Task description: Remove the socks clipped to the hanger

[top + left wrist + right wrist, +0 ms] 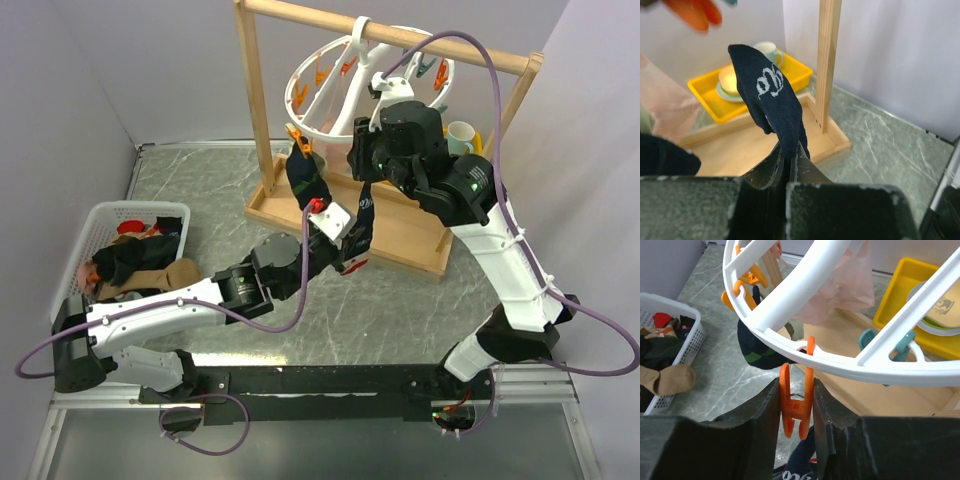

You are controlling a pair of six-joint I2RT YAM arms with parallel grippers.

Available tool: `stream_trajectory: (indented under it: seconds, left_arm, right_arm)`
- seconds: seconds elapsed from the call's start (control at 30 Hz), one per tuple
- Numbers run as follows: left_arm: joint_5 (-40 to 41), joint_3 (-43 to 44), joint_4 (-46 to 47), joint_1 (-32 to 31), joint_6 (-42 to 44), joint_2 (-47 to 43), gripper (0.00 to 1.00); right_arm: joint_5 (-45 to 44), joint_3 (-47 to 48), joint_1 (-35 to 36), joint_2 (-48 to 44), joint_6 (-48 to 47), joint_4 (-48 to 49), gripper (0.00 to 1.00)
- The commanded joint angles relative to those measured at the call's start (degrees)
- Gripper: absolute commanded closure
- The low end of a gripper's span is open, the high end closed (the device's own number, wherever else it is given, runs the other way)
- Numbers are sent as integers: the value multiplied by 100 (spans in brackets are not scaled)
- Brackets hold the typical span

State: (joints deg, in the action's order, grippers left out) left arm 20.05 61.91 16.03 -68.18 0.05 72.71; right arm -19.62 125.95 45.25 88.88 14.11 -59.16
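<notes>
The white basket is to my left gripper's left in the top view, so the gripper will swing the navy sock [363,225] over it and release it next.
The white round hanger [335,95] hangs from a wooden rail. My right gripper [796,385] is shut on an orange clip [796,407] under the ring [840,362], squeezing it so that its lower tips stand apart. Just below hangs a navy patterned sock [767,95], seen in the top view as sock [363,225]. My left gripper [790,152] is shut on its lower end. In the top view the left gripper [352,250] sits below the right gripper [362,160]. A dark sock with green checks [757,352] hangs from another orange clip [740,290]. A pale pink sock [840,295] hangs further back.
A white basket [100,215] at the left holds several socks. The light wooden frame's base [400,240] and posts [258,100] surround the hanger. Behind stands a yellow tray [715,107] with a mug [462,135]. Grey walls close the left and right sides.
</notes>
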Motion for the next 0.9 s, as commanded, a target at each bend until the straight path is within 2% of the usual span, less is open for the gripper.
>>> stream_trajectory:
  seconds: [0.0, 0.27, 0.37, 0.6, 0.87]
  left_arm:
    - [59, -327, -398, -46, -479, -406, 99]
    - [1237, -812, -1585, 6, -1007, -1557, 99]
    - [1466, -768, -2314, 252, -1200, -1909, 99]
    - [1414, -496, -3272, 1340, -1561, -2314, 99]
    - [1255, 49, -4274, 2853, -1482, -2059, 99]
  right_arm:
    - [-349, -114, 19, -345, -128, 220, 64]
    - [-429, -545, -87, -723, -128, 396, 64]
    - [-455, -668, -122, -872, -84, 405, 64]
    - [-508, -1081, -324, -1294, -31, 466, 64]
    - [-263, -1617, -877, -1733, -49, 528, 63]
